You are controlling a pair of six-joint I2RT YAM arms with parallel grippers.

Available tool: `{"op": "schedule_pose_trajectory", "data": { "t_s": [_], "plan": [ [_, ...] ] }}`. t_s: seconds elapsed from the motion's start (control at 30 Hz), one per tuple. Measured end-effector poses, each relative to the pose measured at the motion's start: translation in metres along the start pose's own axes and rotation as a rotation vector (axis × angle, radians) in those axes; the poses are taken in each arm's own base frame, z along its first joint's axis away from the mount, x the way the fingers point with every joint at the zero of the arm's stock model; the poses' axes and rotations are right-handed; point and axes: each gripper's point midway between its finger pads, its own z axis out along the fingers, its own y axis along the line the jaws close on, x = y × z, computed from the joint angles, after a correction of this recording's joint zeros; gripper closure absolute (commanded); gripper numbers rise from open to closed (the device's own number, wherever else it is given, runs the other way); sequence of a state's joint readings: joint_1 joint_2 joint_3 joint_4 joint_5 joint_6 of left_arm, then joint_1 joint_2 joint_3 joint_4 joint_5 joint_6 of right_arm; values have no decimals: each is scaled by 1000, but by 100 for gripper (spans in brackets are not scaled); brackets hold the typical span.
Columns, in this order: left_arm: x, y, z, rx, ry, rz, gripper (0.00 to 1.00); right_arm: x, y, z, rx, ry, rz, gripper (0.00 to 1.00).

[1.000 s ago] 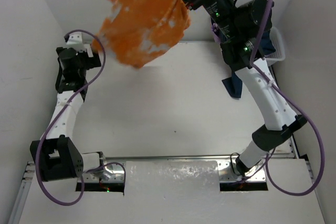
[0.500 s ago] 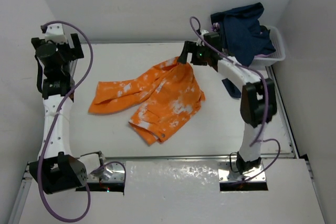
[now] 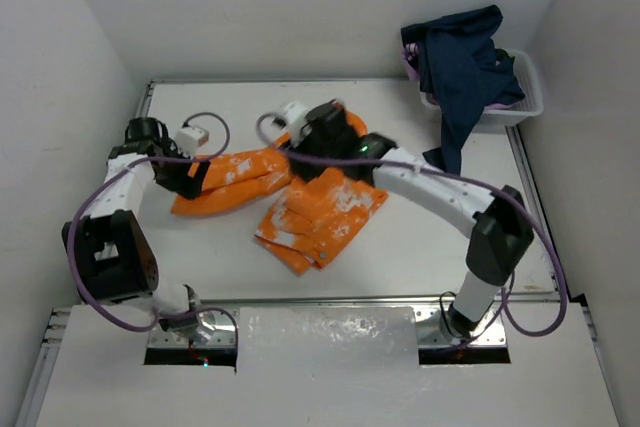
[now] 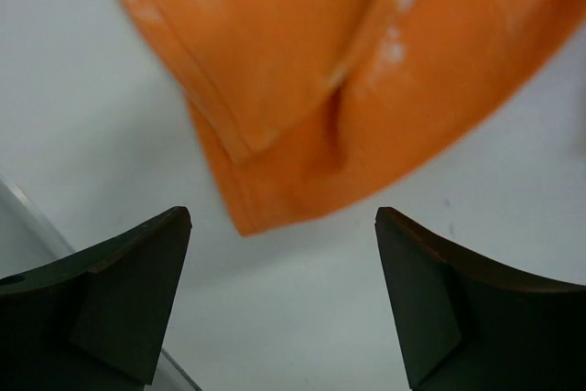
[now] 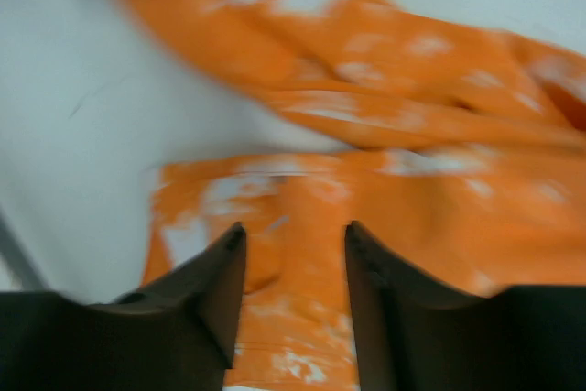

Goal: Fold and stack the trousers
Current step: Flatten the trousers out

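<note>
My right gripper goes back next, to the left in the top view, then down onto the loose corner of the trousers' bunched fold.
The orange, white-splotched trousers lie crumpled in the middle of the table, with the legs running left and the wider part bunched towards the front. My left gripper is low at the leg ends. In the left wrist view it stands open over bare table, the orange cuffs just ahead of its fingertips. My right gripper hovers over the middle of the trousers. In the blurred right wrist view its jaws stand apart, with orange cloth showing under and between them.
A white basket stands at the back right corner. A dark blue garment is heaped in it and hangs over its front onto the table. White walls close in the left, back and right sides.
The right gripper held the trousers high above the table, then let them fall. Both arms have since swung in low, the left to the leg ends and the right over the middle.
</note>
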State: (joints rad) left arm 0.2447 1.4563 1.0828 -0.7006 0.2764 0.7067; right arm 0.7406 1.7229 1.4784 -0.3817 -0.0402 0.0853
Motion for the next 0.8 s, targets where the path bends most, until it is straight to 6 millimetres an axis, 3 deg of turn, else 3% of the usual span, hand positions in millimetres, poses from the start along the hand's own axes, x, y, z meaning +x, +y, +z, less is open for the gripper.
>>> {"op": "schedule_pose_trajectory", "data": {
  "t_s": [0.07, 0.1, 0.13, 0.2, 0.3, 0.37, 0.47, 0.5, 0.57, 0.6, 0.63, 0.67, 0.7, 0.73, 0.77, 0.8],
  "plan": [
    [23, -14, 8, 66, 64, 37, 16, 9, 63, 10, -127, 16, -112, 33],
    [28, -18, 9, 87, 76, 59, 15, 19, 90, 18, -182, 40, -162, 29],
    [29, -19, 11, 97, 76, 80, 15, 34, 112, 26, -225, 74, -205, 26],
    [28, -18, 14, 100, 63, 123, 15, 65, 139, 45, -270, 148, -263, 22],
    [29, -15, 23, 87, 47, 151, 15, 111, 153, 69, -280, 262, -297, 22],
    [32, -10, 33, 68, 49, 147, 15, 134, 151, 82, -259, 322, -290, 23],
    [35, -2, 50, 45, 54, 132, 16, 151, 139, 95, -202, 367, -268, 29],
    [35, -1, 56, 39, 54, 132, 16, 152, 136, 99, -180, 375, -263, 33],
    [41, 2, 66, 22, 63, 129, 18, 152, 130, 107, -137, 381, -249, 60],
    [41, 4, 68, 5, 61, 129, 29, 150, 127, 114, -116, 379, -239, 75],
    [49, 2, 74, 8, 79, 119, 39, 149, 125, 117, -104, 378, -226, 100],
    [53, 2, 77, 5, 90, 111, 51, 148, 123, 118, -89, 375, -212, 100],
    [56, 3, 81, 2, 100, 104, 77, 146, 121, 117, -78, 371, -195, 100],
    [57, 2, 83, 6, 106, 90, 92, 144, 119, 116, -70, 364, -182, 100],
    [56, 5, 85, -7, 106, 87, 100, 143, 116, 112, -64, 356, -166, 100],
    [55, 9, 86, -19, 114, 82, 100, 144, 111, 107, -59, 346, -153, 100]
  ]
}}
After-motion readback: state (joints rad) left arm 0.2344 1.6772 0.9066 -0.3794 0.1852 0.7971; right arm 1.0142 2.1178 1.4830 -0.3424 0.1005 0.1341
